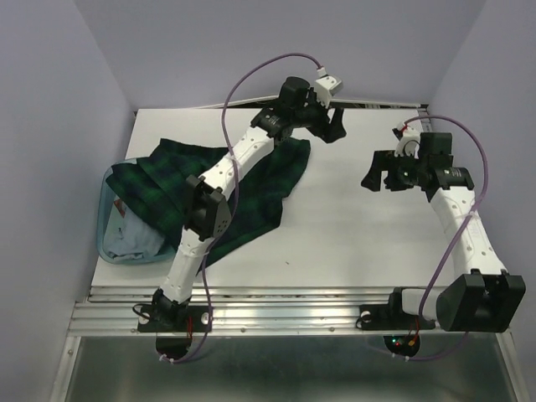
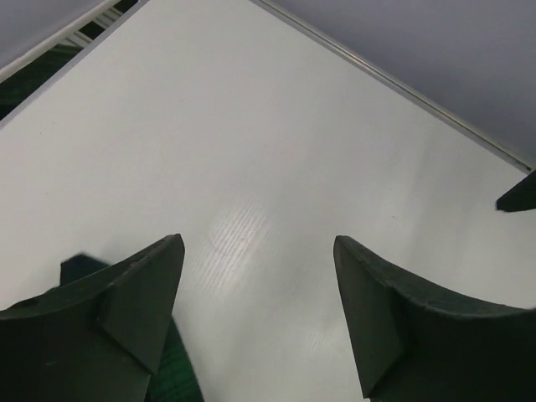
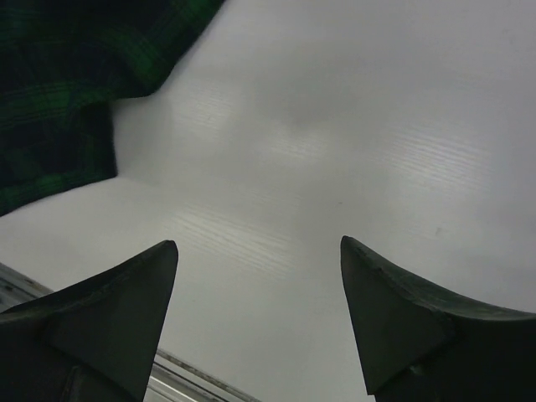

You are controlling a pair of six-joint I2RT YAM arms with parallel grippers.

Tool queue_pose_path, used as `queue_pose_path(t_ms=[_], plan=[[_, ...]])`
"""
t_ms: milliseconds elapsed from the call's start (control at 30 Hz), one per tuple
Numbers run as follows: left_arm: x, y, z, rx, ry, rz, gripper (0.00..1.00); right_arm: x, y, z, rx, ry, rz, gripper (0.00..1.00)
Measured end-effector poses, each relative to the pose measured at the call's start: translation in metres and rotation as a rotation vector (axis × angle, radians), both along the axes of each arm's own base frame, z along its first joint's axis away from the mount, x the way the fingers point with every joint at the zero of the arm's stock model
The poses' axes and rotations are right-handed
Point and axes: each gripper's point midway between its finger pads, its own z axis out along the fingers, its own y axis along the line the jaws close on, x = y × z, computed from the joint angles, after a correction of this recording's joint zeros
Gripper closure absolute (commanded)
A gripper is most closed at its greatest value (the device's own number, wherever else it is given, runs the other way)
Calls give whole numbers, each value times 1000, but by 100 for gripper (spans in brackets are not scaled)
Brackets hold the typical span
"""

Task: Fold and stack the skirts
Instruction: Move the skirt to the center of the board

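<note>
I should next draw my left gripper back and down onto the tartan skirt's near corner (image 1: 210, 259), which is below it and to its left in the top view.
A dark green-and-navy tartan skirt (image 1: 260, 188) lies spread on the white table (image 1: 360, 234), its left part draped over a translucent blue tub (image 1: 113, 239). A pale grey-blue skirt (image 1: 138, 241) lies inside the tub. My left gripper (image 1: 335, 126) is open and empty, raised above the table just past the tartan skirt's far right corner; in the left wrist view a bit of tartan (image 2: 180, 377) shows by the left finger. My right gripper (image 1: 378, 174) is open and empty over the right part of the table. The tartan skirt's edge shows in the right wrist view (image 3: 67, 92).
The table is boxed by pale lilac walls at the back and sides. A metal rail (image 1: 285, 306) runs along the near edge where the arm bases are bolted. The left arm (image 1: 209, 201) stretches across the tartan skirt.
</note>
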Motion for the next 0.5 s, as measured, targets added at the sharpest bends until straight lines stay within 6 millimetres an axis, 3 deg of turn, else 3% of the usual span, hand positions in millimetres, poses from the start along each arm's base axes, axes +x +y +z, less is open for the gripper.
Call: queue_pose_path(t_ms=[67,167,300,367,400,467,500], plan=[[-6,4,11,-2,-13,-4,9,-8,12,-17,72,53,24,21],[-16,37,31,1,-2,21,8,-23,31,-40,184,138,53,25],[-16,142,87,-6,-59,175,8,-37,61,-57,329,225,97,26],[-25,214,125,0,-133,304,8,-41,82,-61,370,260,141,23],[-32,238,139,1,-170,353,7,-44,100,-63,384,281,187,21],[-65,279,161,8,-238,431,6,-46,123,-66,400,306,241,19],[-84,289,159,17,-240,442,6,-47,137,-71,406,332,267,16]])
